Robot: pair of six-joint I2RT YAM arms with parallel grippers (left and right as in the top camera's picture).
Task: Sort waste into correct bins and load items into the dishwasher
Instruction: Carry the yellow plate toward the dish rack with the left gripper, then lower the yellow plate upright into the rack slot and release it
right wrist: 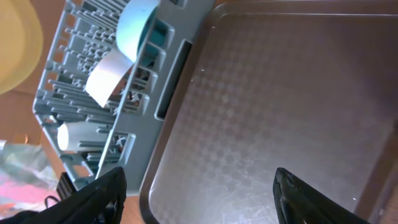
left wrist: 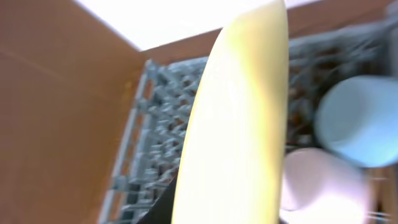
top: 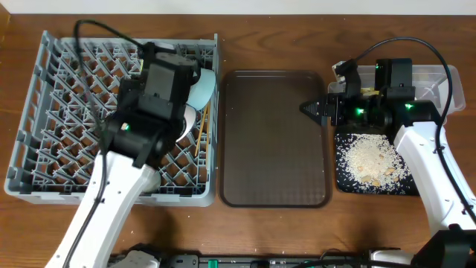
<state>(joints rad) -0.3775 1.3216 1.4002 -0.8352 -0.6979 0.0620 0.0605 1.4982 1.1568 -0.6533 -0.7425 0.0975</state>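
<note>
My left gripper lowers the yellow plate on edge among the rack's wires next, beside the white bowl, where the slots stand free.
The grey dish rack fills the table's left side. My left gripper hangs over its right part, shut on the yellow plate, which it holds on edge above the pegs. The light-blue bowl and the white bowl stand in the rack's right edge, with the chopsticks beside them. My right gripper is open and empty over the brown tray's right edge. Rice scraps lie in the black tray. The clear tub sits behind it. A clear plastic wrapper shows past the rack in the right wrist view.
The larger brown serving tray lies between the rack and the black tray, with nothing on it. The right wrist view shows the rack's side wall, both bowls and the yellow plate's edge beyond the tray.
</note>
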